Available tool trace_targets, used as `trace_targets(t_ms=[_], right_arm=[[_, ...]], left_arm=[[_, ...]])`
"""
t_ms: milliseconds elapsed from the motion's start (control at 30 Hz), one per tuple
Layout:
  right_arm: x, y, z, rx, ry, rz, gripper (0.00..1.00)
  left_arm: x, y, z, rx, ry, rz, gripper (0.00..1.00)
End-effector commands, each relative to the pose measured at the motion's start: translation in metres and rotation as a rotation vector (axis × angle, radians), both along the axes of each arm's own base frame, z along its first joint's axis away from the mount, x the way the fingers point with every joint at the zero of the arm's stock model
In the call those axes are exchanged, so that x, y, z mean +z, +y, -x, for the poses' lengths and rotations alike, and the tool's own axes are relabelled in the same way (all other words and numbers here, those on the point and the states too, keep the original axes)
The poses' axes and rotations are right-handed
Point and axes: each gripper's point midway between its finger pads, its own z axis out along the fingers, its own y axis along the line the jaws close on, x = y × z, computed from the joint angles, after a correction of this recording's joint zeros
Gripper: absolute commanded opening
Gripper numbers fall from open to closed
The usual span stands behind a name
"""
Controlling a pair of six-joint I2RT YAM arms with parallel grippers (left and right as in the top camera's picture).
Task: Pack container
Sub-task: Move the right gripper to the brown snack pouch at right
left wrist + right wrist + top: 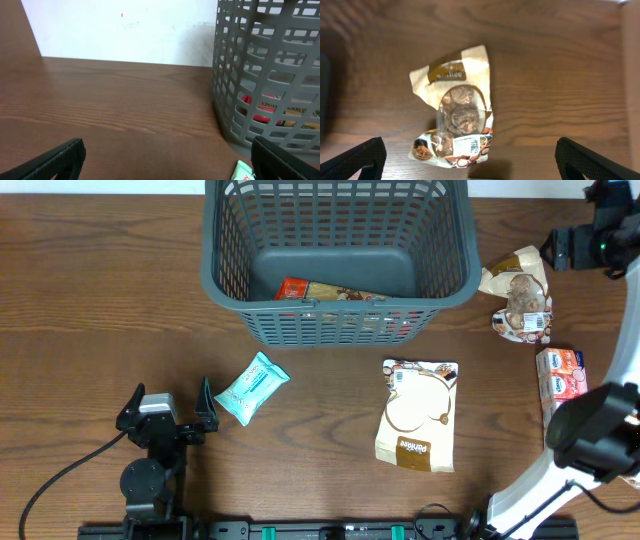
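Observation:
The bag lies flat below its open fingers, so my right gripper next shifts toward the container and lowers onto the middle of the cookie bag [523, 295] [460, 112].
The container [338, 255], a large dark grey lattice basket, stands at the back centre with a red-and-brown snack pack [325, 292] lying in it. My left gripper [168, 412] hovers near the front left, open and empty, its right finger beside a teal pack [252, 387]. In the left wrist view the container [270, 75] rises at the right and the teal pack [243, 172] pokes in by the right finger. My right gripper [570, 248] hovers open at the back right, over a cookie bag [457, 117] that lies flat between and beyond its fingers [362, 160].
A brown-and-white pouch [418, 415] lies in the middle right. The cookie bag [520, 295] sits right of the basket, and a pink box [560, 375] lies near the right edge. The right arm's white link slants across the front right.

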Motion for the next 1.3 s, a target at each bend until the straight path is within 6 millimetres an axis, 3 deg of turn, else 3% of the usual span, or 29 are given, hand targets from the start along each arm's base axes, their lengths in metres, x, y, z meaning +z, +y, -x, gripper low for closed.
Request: trace_targets(t_ms=[0, 367, 800, 967, 1267], right_arm=[[-0.027, -0.006, -0.007, 0.038, 0.051, 0.011, 0.96], [-0.111, -0.006, -0.014, 0.065, 0.207, -0.047, 0.97], [-0.167, 0.008, -0.007, 0.110, 0.332, -0.102, 0.99], [-0.182, 0.015, -0.004, 0.120, 0.366, -0.117, 0.99], [-0.185, 0.015, -0.007, 0.107, 0.369, -0.108, 0.99]], left_arm=[[-0.017, 0.002, 0.001, 0.013, 0.052, 0.000, 0.99], [-0.017, 0.002, 0.001, 0.013, 0.052, 0.000, 0.99], [-0.016, 0.002, 0.001, 0.013, 0.051, 0.000, 0.99], [-0.016, 0.002, 0.001, 0.014, 0.048, 0.000, 0.99], [-0.016, 0.002, 0.001, 0.013, 0.048, 0.000, 0.99]])
